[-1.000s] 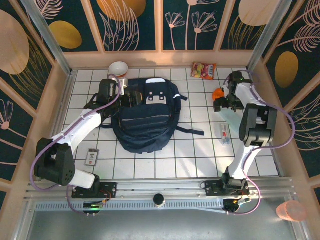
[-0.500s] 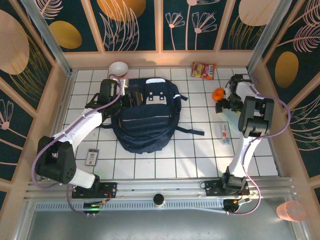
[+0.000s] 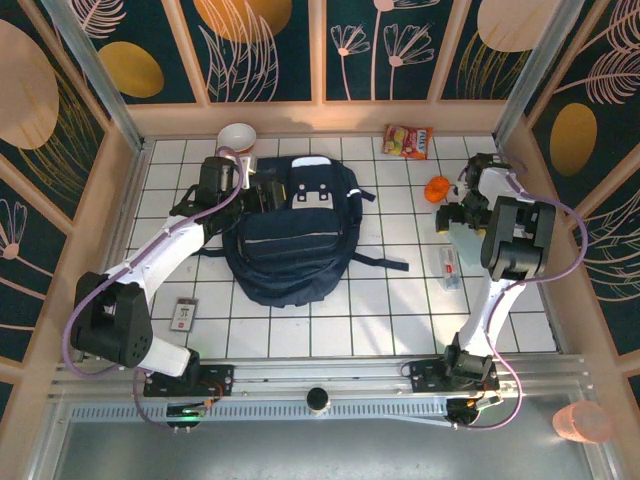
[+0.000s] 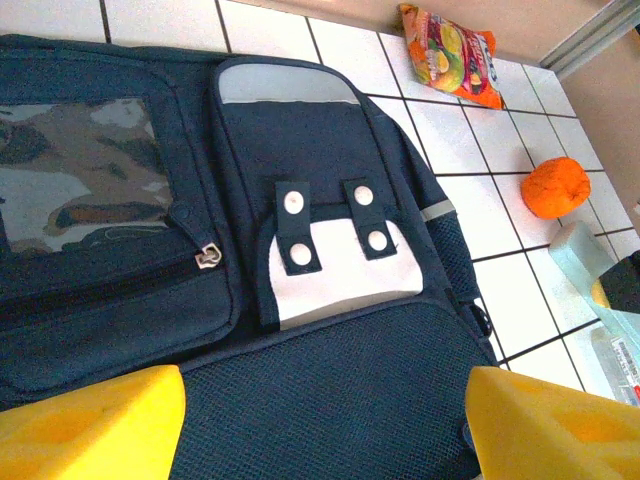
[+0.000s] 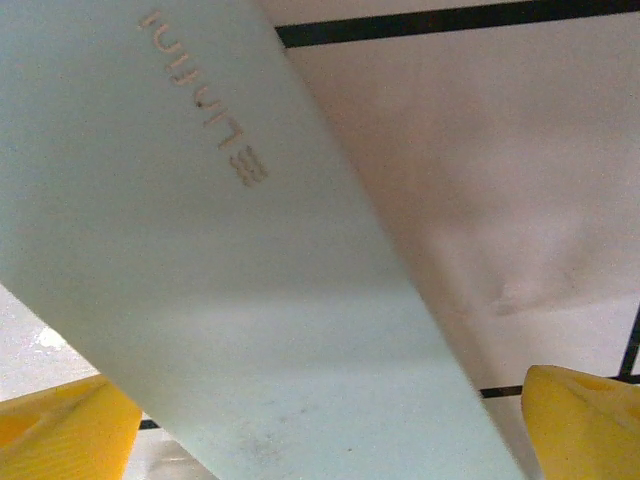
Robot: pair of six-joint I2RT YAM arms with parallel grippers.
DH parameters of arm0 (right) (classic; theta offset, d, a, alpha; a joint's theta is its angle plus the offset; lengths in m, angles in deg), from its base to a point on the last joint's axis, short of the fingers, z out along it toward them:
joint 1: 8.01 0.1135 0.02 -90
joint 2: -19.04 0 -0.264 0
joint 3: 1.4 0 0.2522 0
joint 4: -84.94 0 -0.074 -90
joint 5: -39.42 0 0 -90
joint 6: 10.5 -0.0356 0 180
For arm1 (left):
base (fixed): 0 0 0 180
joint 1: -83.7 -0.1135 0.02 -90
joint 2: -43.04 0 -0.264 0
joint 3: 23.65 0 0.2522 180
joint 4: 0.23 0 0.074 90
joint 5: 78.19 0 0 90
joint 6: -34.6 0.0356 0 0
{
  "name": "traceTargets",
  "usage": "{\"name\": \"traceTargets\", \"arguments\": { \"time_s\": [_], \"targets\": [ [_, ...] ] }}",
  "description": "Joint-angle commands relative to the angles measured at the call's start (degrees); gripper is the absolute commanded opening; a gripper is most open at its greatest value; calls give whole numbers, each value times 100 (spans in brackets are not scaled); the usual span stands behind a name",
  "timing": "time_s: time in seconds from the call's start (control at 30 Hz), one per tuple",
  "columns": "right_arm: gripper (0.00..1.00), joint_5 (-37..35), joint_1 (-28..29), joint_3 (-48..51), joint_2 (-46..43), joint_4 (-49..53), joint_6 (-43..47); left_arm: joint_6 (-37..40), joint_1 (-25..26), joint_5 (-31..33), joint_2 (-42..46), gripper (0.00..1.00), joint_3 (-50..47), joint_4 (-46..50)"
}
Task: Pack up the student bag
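I will lower my right gripper slightly and close it onto the long edges of the pale mint box next, because the box is already between its open fingers.
The student bag [image 3: 290, 240], navy with white stripes and a grey buckle patch [image 4: 330, 270], lies flat in the middle of the tiled table. My left gripper [image 3: 265, 193] hovers at the bag's upper left; in the left wrist view it [image 4: 325, 420] is open over the mesh panel, a yellow fingertip [image 4: 90, 425] on each side. My right gripper [image 3: 452, 212] is at the right, just below an orange ball [image 3: 437, 188]. It [image 5: 330, 430] is open, and a pale mint flat box [image 5: 230, 270] with embossed letters runs between its fingers; contact cannot be judged.
A snack packet [image 3: 408, 140] lies at the back right and a white bowl [image 3: 237, 135] at the back left. A clear packaged item [image 3: 449, 268] lies below the right gripper. A small dark card box [image 3: 185, 313] sits front left. Wooden walls ring the table.
The right arm's elbow has swung rightward and its gripper has shifted slightly right beside the orange ball. The left arm and the bag have stayed put.
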Motion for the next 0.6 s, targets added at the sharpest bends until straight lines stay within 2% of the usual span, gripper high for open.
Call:
{"name": "traceTargets", "arguments": {
  "time_s": [0.0, 0.27, 0.33, 0.5, 0.57],
  "targets": [
    [94, -159, -9, -24, 165, -57, 29, -12, 13, -81, 108, 74, 88, -141],
    [83, -90, -15, 197, 285, -352, 42, 139, 12, 39, 261, 73, -16, -180],
    [78, -71, -14, 274, 317, -397, 37, 196, 11, 81, 327, 73, -43, -145],
    [59, -79, -4, 380, 174, -452, -32, 335, 14, 183, 526, 73, -87, -71],
    [57, -132, -8, 420, -19, -448, -55, 456, 11, 184, 641, 73, -105, -62]
  ]
}}
